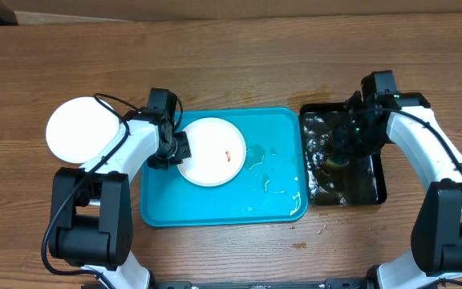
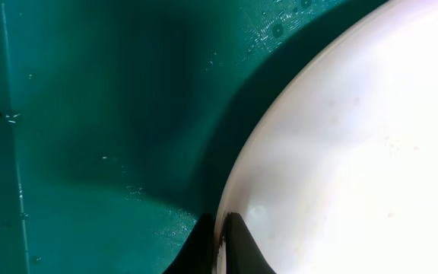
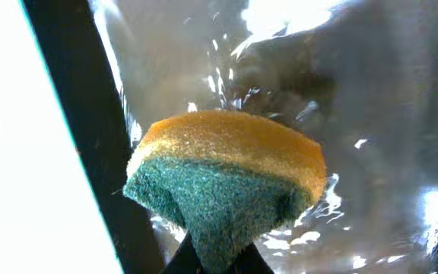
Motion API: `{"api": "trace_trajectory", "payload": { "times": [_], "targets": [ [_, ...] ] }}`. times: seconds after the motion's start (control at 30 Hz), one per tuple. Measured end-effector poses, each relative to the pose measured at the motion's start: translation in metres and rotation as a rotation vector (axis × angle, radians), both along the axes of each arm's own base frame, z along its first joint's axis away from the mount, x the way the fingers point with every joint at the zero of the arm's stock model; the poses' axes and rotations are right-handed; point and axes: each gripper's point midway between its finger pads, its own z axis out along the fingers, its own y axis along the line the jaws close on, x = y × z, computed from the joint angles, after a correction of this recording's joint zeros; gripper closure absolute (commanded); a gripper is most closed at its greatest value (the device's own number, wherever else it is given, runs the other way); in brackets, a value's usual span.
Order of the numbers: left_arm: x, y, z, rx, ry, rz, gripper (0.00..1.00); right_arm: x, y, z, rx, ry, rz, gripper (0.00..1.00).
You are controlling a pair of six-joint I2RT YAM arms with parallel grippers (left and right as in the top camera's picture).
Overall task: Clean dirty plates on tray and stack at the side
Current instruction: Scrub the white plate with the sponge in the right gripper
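Observation:
I need to lift my right gripper across next and wipe the orange smear on the plate. Then I need to lower the sponge (image 3: 226,183) into the black tray's water (image 3: 382,122) and let go.
A white plate (image 1: 210,152) with a small orange smear lies on the turquoise tray (image 1: 215,210), at its left part. My left gripper (image 1: 175,150) is shut on this plate's left rim; the left wrist view shows the rim (image 2: 341,152) pinched between the black fingers (image 2: 220,243) over the tray floor (image 2: 90,114). Another white plate (image 1: 83,128) lies on the table left of the tray. The pale yellow-green plate is out of view. My right gripper (image 1: 339,154) is shut on a yellow-and-green sponge (image 3: 226,183) over the water in the black tray (image 1: 379,172).
The turquoise tray's right part (image 1: 271,172) is wet with puddles. The black tray holds water and stands right of the turquoise tray. Both arms reach in from the front of the wooden table (image 1: 239,64).

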Motion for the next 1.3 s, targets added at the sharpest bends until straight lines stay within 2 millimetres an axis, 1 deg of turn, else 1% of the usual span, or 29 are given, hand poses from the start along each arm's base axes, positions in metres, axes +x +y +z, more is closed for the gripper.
{"api": "trace_trajectory", "payload": {
  "times": [0.13,0.33,0.4,0.47,0.5,0.6,0.63,0.67,0.73,0.77,0.83,0.87,0.93,1.0,1.03,1.1,1.2,1.3],
  "targets": [
    [0.001,-0.001,0.0,-0.006,-0.002,-0.001,0.96,0.005,0.005,0.002,0.028,-0.022,0.012,0.96],
    [0.001,-0.005,0.0,-0.026,-0.002,-0.003,0.96,0.004,0.0,0.0,-0.017,-0.02,0.004,0.96],
    [0.0,-0.009,0.001,-0.049,0.001,-0.006,0.96,0.0,0.004,0.001,-0.028,-0.002,0.023,0.96],
    [0.0,-0.013,0.001,-0.074,0.004,-0.009,0.96,-0.001,0.015,0.008,-0.036,0.0,0.059,0.96],
    [-0.001,-0.016,0.001,-0.09,0.008,-0.011,0.96,0.002,0.024,0.014,-0.036,-0.015,0.084,0.96],
    [-0.003,-0.023,0.002,-0.131,0.016,-0.014,0.96,0.019,0.063,0.041,-0.03,-0.113,0.172,0.96],
    [-0.003,-0.025,0.003,-0.143,0.019,-0.014,0.96,0.026,0.077,0.05,-0.028,-0.154,0.199,0.96],
    [-0.004,-0.026,0.003,-0.153,0.021,-0.015,0.96,0.032,0.095,0.059,-0.023,-0.205,0.231,0.96],
    [-0.004,-0.028,0.003,-0.162,0.024,-0.016,0.96,0.039,0.126,0.07,-0.015,-0.291,0.29,0.96],
    [-0.004,-0.028,0.003,-0.165,0.024,-0.016,0.96,0.038,0.144,0.073,-0.019,-0.326,0.328,0.96],
    [-0.005,-0.029,0.003,-0.169,0.025,-0.016,0.96,0.032,0.169,0.074,-0.043,-0.367,0.385,0.96],
    [-0.005,-0.029,0.003,-0.171,0.025,-0.017,0.96,0.029,0.178,0.074,-0.06,-0.384,0.406,0.96],
    [-0.005,-0.029,0.003,-0.171,0.025,-0.017,0.96,0.024,0.196,0.069,-0.106,-0.416,0.446,0.96],
    [-0.005,-0.029,0.003,-0.172,0.025,-0.017,0.96,0.021,0.206,0.057,-0.159,-0.422,0.472,0.96],
    [-0.005,-0.03,0.003,-0.174,0.026,-0.017,0.96,0.019,0.209,0.047,-0.2,-0.415,0.484,0.96],
    [-0.005,-0.03,0.003,-0.175,0.025,-0.017,0.96,0.018,0.212,0.026,-0.269,-0.399,0.497,0.96],
    [-0.005,-0.03,0.003,-0.178,0.026,-0.017,0.96,0.017,0.214,0.0,-0.332,-0.372,0.513,0.96],
    [-0.005,-0.031,0.003,-0.178,0.026,-0.017,0.96,0.017,0.211,-0.019,-0.377,-0.343,0.518,0.96]
  ]
}}
